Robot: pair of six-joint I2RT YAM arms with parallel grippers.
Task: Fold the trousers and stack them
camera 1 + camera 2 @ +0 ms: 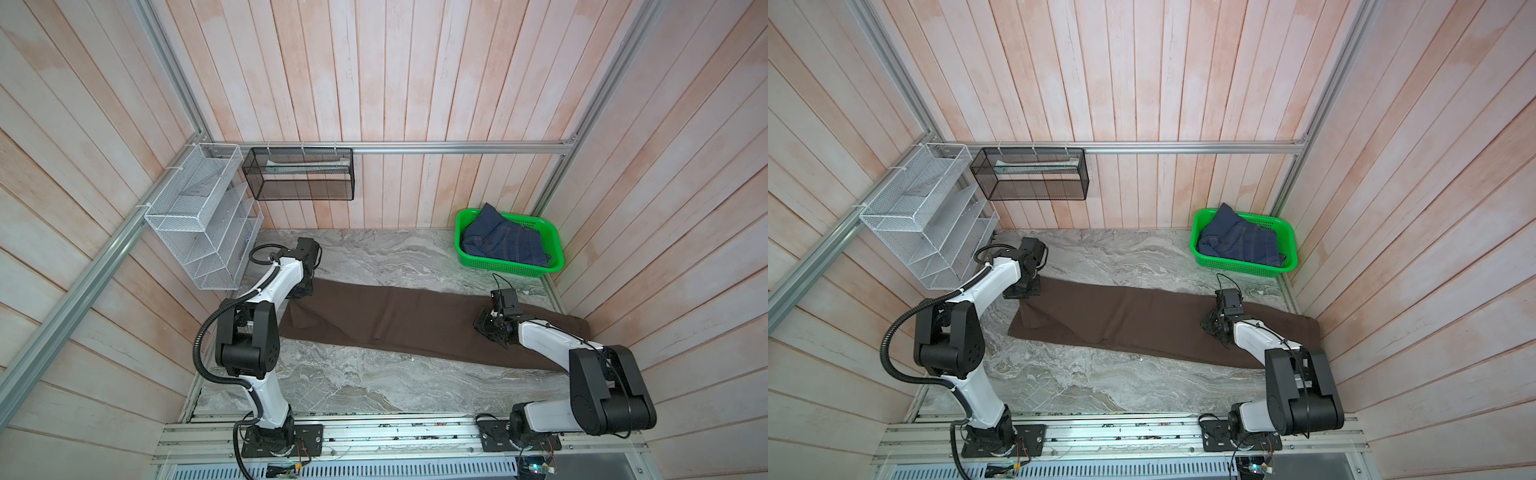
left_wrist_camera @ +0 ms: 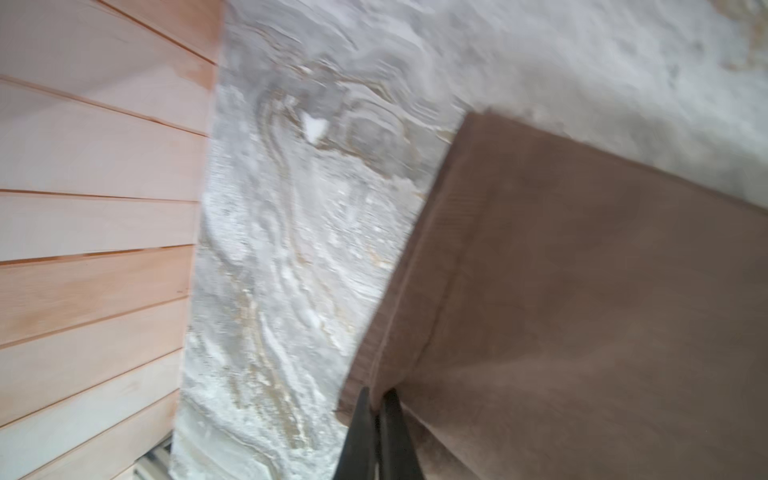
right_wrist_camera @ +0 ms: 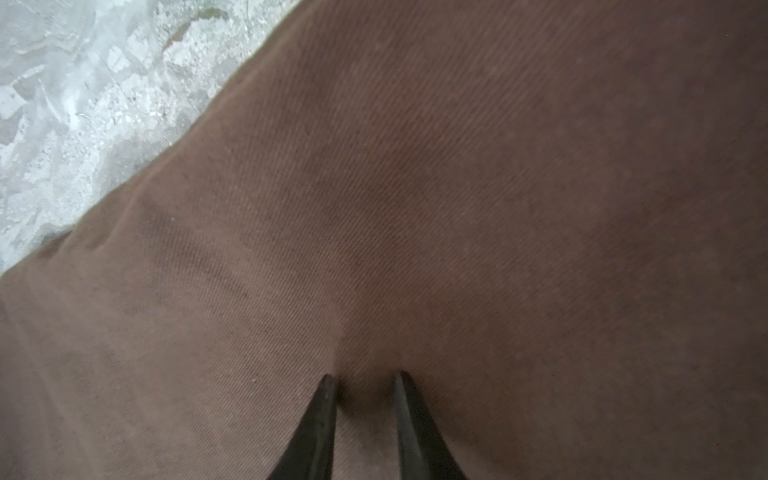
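I will lower the stitched edge with my left gripper onto the ribbed lower hem (image 2: 367, 366) just below and let go, because the cloth is still hanging lifted there.
The dark brown trousers (image 1: 415, 320) (image 1: 1133, 318) lie flat and stretched along the marble tabletop, from the left side to the right wall. My left gripper (image 1: 300, 293) (image 1: 1021, 291) is at their far left corner. In the left wrist view it (image 2: 377, 392) is shut on the stitched edge of the fabric (image 2: 582, 291), which is a little lifted there. My right gripper (image 1: 486, 328) (image 1: 1212, 326) sits on the right part of the trousers. In the right wrist view its (image 3: 363, 378) jaws stand slightly apart, tips down on the cloth (image 3: 415, 187), with nothing pinched.
A green basket (image 1: 511, 269) (image 1: 1241, 266) holding dark blue jeans (image 1: 505, 243) stands at the back right corner. A white wire rack (image 1: 195, 220) and a black mesh basket (image 1: 299, 174) hang on the left and back walls. Wooden walls close in the table.
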